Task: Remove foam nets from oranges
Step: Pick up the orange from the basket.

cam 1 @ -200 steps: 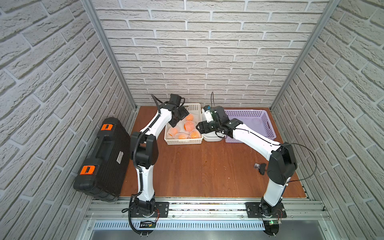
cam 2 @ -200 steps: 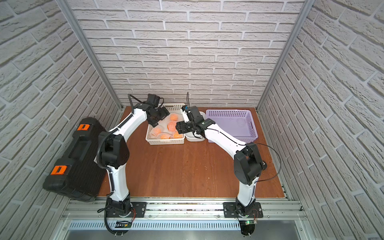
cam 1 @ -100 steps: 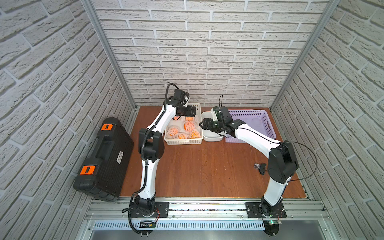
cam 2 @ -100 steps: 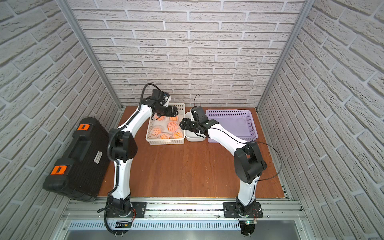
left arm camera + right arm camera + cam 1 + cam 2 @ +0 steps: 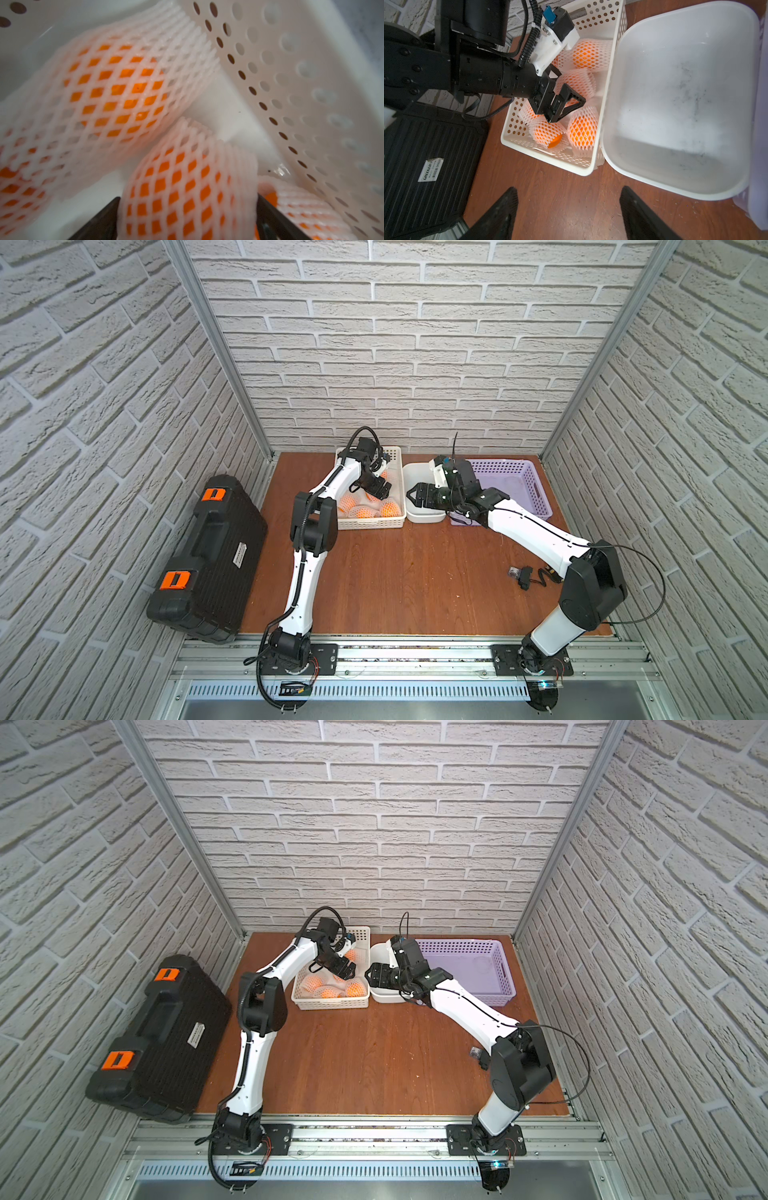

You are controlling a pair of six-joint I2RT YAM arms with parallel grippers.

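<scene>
The netted orange is already between the open fingers of my left gripper. Next, those fingers need to stay low in the basket and close onto the orange's net-covered sides.
Several oranges in white foam nets lie in the white perforated basket. My left gripper reaches down into that basket. In the left wrist view its open jaws stand on either side of one netted orange, against the net. Another netted orange lies beyond it. My right gripper hangs open and empty by the basket, with bare table between its fingers.
A white tub stands right of the basket, with a purple basket beyond it. A black case lies at the left. A small black part lies near the right arm.
My left gripper came down into the basket around a netted orange. The right gripper has stayed near the tub, still open.
</scene>
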